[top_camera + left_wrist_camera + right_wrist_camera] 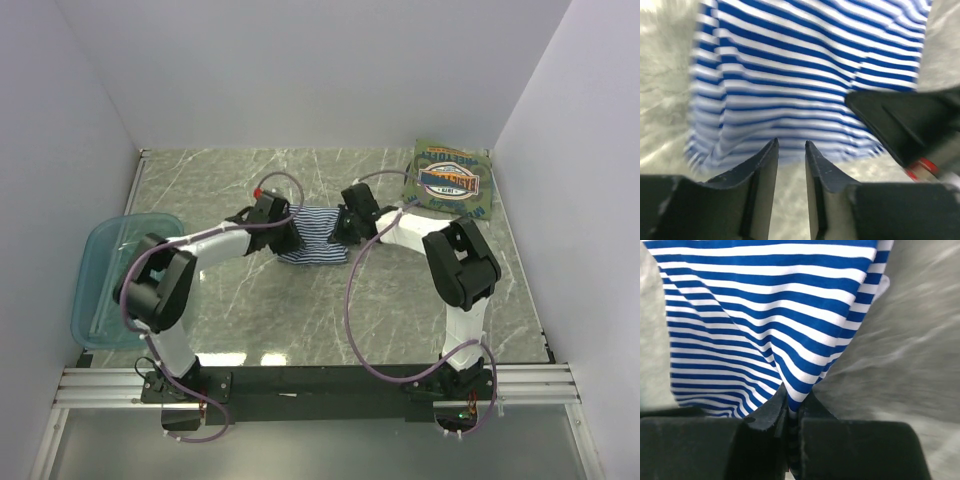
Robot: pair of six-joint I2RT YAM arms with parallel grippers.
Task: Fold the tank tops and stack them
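I will lift the striped fold outward with my right gripper next and bring it down onto the oval print, since the olive-green tank top already lies flat.
The navy-and-white striped tank top lies folded in a small rectangle on the marble table between my two grippers. My right gripper is shut on a raised fold of the striped tank top, and the cloth is pinched between its fingers at the right gripper. My left gripper stands at the top's left edge. In the left wrist view the left gripper is open by a narrow gap, with only table showing between its fingers and the striped cloth just beyond the tips. The olive-green tank top with its oval print lies flat at the back right.
A translucent teal tub sits at the table's left edge beside the left arm. White walls close in the table on three sides. The right arm's black body shows close by in the left wrist view.
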